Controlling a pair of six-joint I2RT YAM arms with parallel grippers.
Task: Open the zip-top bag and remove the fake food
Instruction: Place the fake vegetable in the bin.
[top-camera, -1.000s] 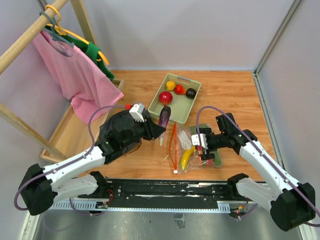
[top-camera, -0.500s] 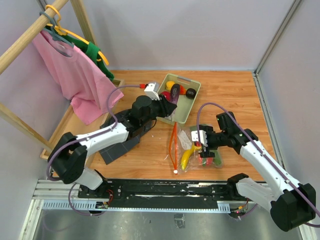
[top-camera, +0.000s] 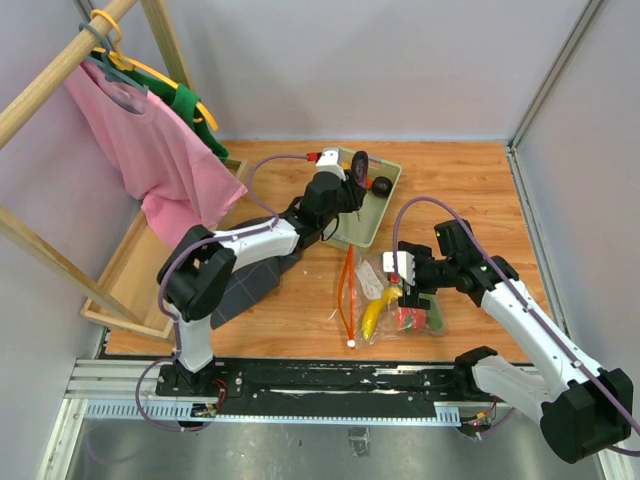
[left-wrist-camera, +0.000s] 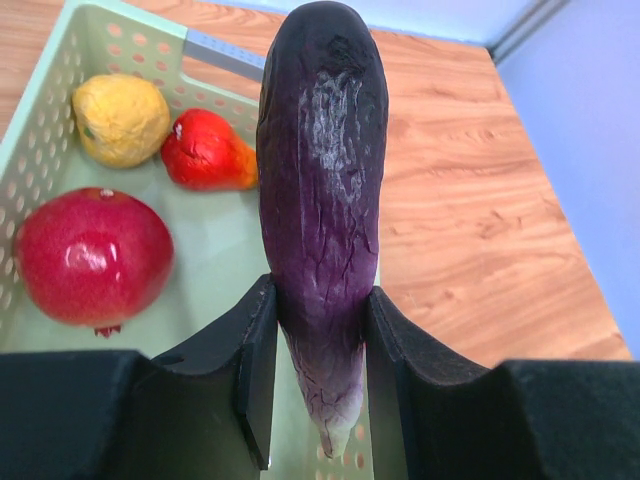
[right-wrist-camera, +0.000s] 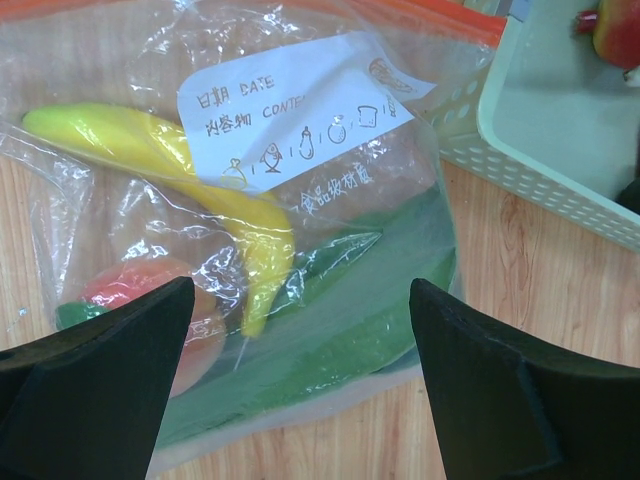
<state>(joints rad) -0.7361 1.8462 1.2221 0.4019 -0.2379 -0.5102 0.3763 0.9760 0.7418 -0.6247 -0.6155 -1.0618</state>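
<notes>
The eggplant in my left gripper will go down next toward the tray's clear, open bottom beside the red round fruit, and I will let go of it there.
My left gripper is shut on a dark purple eggplant, a piece of the fake food, which it holds above the pale green tray. In the tray lie a red round fruit, a yellow one and a red-orange one. The zip-top bag lies on the table with a banana, a green leafy piece and a red piece inside. Just above the bag hangs my right gripper, open and empty. In the top view the left gripper is over the tray and the bag is below the right gripper.
A wooden clothes rack with a pink shirt stands at the left, its base frame on the table. A dark flat object lies under the left arm. The tray's corner is close to the bag. A wall bounds the right side.
My left arm has stretched forward, carrying the eggplant from beside the bag to above the tray. The right gripper stayed over the bag and shifted slightly.
</notes>
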